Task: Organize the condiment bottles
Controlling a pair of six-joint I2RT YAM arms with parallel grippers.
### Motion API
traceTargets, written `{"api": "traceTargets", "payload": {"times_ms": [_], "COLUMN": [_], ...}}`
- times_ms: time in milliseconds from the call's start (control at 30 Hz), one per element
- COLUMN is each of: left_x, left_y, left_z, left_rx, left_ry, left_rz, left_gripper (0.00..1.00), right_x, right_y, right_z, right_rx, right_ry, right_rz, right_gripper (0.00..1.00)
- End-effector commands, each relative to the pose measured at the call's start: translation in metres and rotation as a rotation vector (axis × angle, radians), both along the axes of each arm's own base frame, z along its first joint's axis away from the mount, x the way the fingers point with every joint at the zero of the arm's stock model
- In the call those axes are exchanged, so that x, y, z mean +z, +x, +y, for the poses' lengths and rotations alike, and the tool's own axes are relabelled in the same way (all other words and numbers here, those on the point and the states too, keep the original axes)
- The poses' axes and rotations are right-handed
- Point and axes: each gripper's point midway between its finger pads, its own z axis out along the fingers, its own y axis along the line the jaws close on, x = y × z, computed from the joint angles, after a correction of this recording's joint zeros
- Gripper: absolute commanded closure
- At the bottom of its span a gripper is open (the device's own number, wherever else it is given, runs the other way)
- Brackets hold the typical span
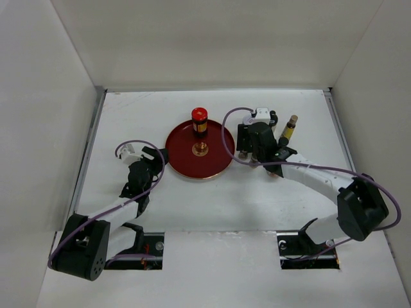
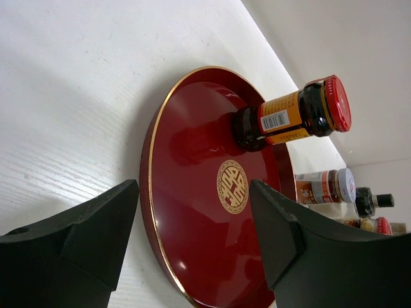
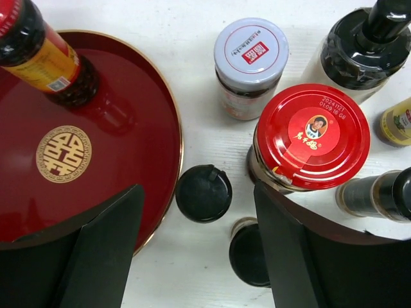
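Observation:
Next, my right gripper comes down around the small black-capped bottle beside the tray's rim and closes on it, since its cap is already between the open fingers.
A red-capped amber bottle stands at the far side of the round red tray. Just right of the tray is a cluster of condiment bottles. The right wrist view shows a small black-capped bottle, a second black cap, a red-lidded jar, a white-lidded jar and a whitish black-necked bottle. My right gripper hangs open over the cluster, the first black cap between its fingers, untouched. A slim yellow bottle stands farther right. My left gripper is open at the tray's left rim.
White walls close in the table on the left, right and back. The right arm's body and purple cable cover the bottle cluster in the top view. A yellow-labelled bottle and a dark bottle show at the right wrist view's right edge.

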Motion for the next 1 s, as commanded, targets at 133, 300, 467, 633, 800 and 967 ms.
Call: {"api": "traceTargets", "payload": {"times_ms": [133,300,467,633,800,967], "left_x": [0.013,0.013,0.012,0.012,0.014,0.015], "left_y": [0.005,0.005,0.005,0.005,0.005,0.004], "left_z": [-0.003,-0.004,-0.003,-0.002,-0.002,0.000], "left_rx": [0.001,-0.005,-0.004,-0.001,0.000,0.004], "left_ry": [-0.015,-0.021,-0.025,-0.025,-0.019,-0.020], "left_rz": [-0.046,-0.045,-0.042,-0.044,-0.047,-0.051], "left_gripper": [0.32,0.32,0.32,0.32,0.32,0.32], "right_x": [0.000,-0.008,-0.014,-0.015,-0.024,-0.032], "right_y": [0.019,0.027,0.032,0.033,0.033,0.031], "right_z": [0.004,0.007,0.007,0.008,0.008,0.005], "right_rx": [-0.017,-0.015,-0.027,-0.024,-0.024,-0.039], "right_ry": [0.006,-0.019,-0.034,-0.043,-0.071,-0.087], "right_rz": [-0.013,0.006,0.017,0.026,0.063,0.080], "right_gripper": [0.30,0.31,0.41,0.47,0.36,0.29]}}
